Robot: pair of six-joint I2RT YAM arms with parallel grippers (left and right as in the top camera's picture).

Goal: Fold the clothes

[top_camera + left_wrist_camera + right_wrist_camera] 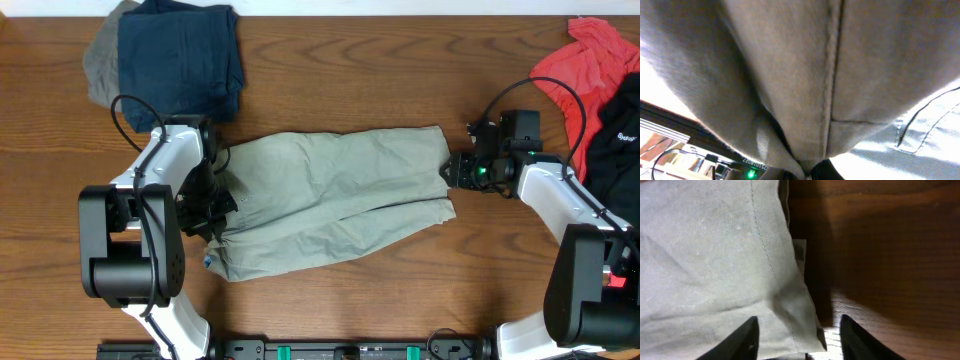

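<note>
I will lift my left gripper next and then let go of the cloth, because the cloth is still bunched up between its fingers and needs to drop free.
The pale khaki-grey shorts (pixel 330 195) lie spread across the middle of the table, long side running left to right. My left gripper (pixel 215 205) is at their left end, shut on a bunch of the cloth. In the left wrist view the shorts (pixel 790 65) fill the frame, with a seam running down into my left gripper (pixel 810 167). My right gripper (pixel 450 170) is at the shorts' right edge. In the right wrist view its jaws stand apart (pixel 799 319), and a corner of the shorts (pixel 705 255) lies between the dark fingers (pixel 747 340), not pinched.
A dark navy folded garment (pixel 180 55) lies at the back left on a grey piece (pixel 100 65). A red shirt (pixel 585 65) and a black garment (pixel 620 140) sit at the right edge. Bare wooden table (pixel 400 80) lies behind the shorts.
</note>
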